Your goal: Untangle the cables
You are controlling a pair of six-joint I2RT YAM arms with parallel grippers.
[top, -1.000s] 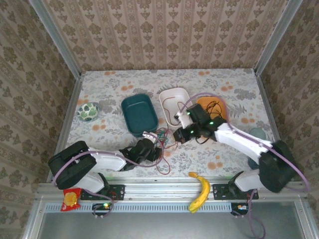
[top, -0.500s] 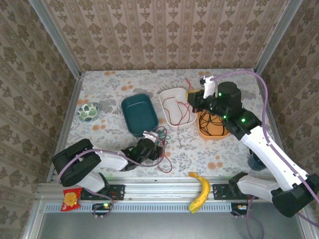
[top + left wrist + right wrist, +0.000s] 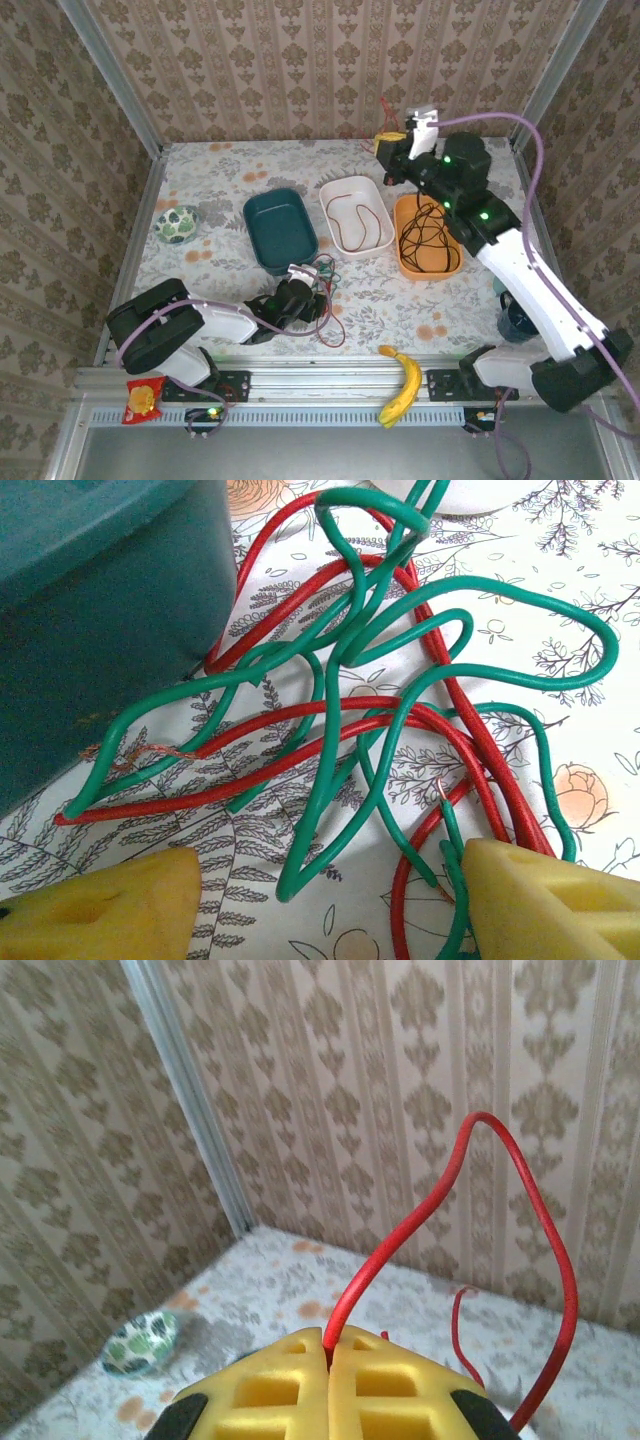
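The white tray (image 3: 332,192) already holds red and lies below my right gripper. I should next lower that gripper over the tray, tilting its fingers downward, and let go of the red cable.
A tangle of green cables (image 3: 400,670) and red cables (image 3: 300,730) lies on the flowered table beside the teal tray (image 3: 90,610). My left gripper (image 3: 330,910) is open and low over the tangle, with its yellow fingers (image 3: 110,905) on either side of the green loops. In the top view this gripper (image 3: 318,288) sits at the tangle (image 3: 328,272). My right gripper (image 3: 330,1345) is shut on a red cable (image 3: 520,1170) that arches upward. It is raised at the back (image 3: 388,140). Another red cable length (image 3: 350,228) lies in the white tray (image 3: 332,192), and a black cable (image 3: 425,230) in the orange tray (image 3: 440,268).
The teal tray (image 3: 280,230) stands left of the white one. A green patterned bowl (image 3: 178,224) is at far left. A banana (image 3: 400,385) lies on the near rail and a red snack bag (image 3: 142,398) by the left base. A dark cup (image 3: 515,320) sits at the right edge.
My right arm has risen from beside the tangle to high at the back wall, carrying a red cable with it. The left gripper has stayed at the tangle.
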